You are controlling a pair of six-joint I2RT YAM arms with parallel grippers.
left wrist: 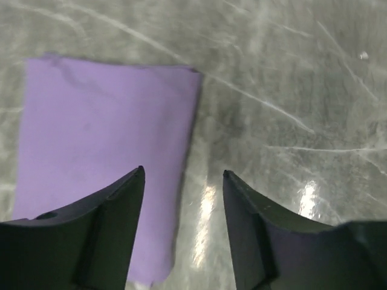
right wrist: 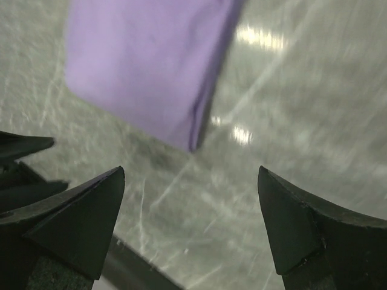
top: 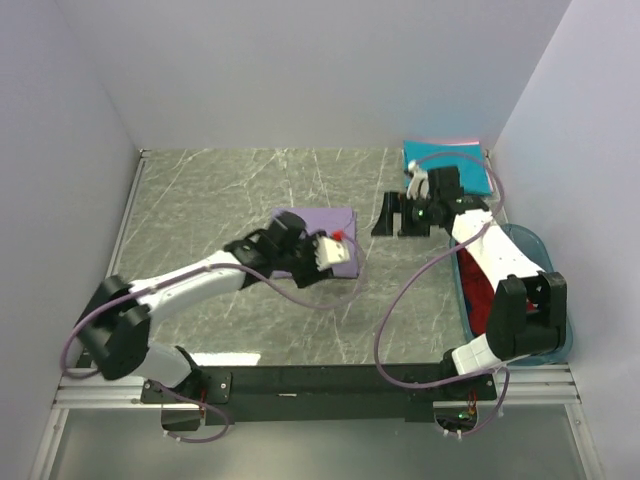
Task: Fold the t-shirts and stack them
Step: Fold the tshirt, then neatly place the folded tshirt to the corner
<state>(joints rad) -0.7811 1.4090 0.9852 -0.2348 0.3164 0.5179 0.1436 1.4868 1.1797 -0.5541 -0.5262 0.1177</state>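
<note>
The robot's right gripper has its open fingers over bare table, so it will move down and to the left in the top view, tilting onto the lavender t-shirt's facing edge (top: 353, 225).
The lavender t-shirt (top: 338, 222) lies folded into a small rectangle mid-table. It also shows in the left wrist view (left wrist: 103, 139) and the right wrist view (right wrist: 145, 66). My left gripper (top: 322, 252) hovers over it, open and empty, its jaws astride the shirt's edge (left wrist: 182, 173). My right gripper (top: 397, 220) is open and empty just right of the shirt, over bare table (right wrist: 191, 170). The teal t-shirt (top: 447, 165) lies folded at the back right. The dark red t-shirt (top: 484, 302) lies bunched in the bin, partly hidden by my right arm.
The translucent teal plastic bin (top: 543, 252) stands along the right wall. White walls close in the left, back and right of the grey marbled table (top: 220, 190). The black mounting rail (top: 340, 380) runs along the near edge.
</note>
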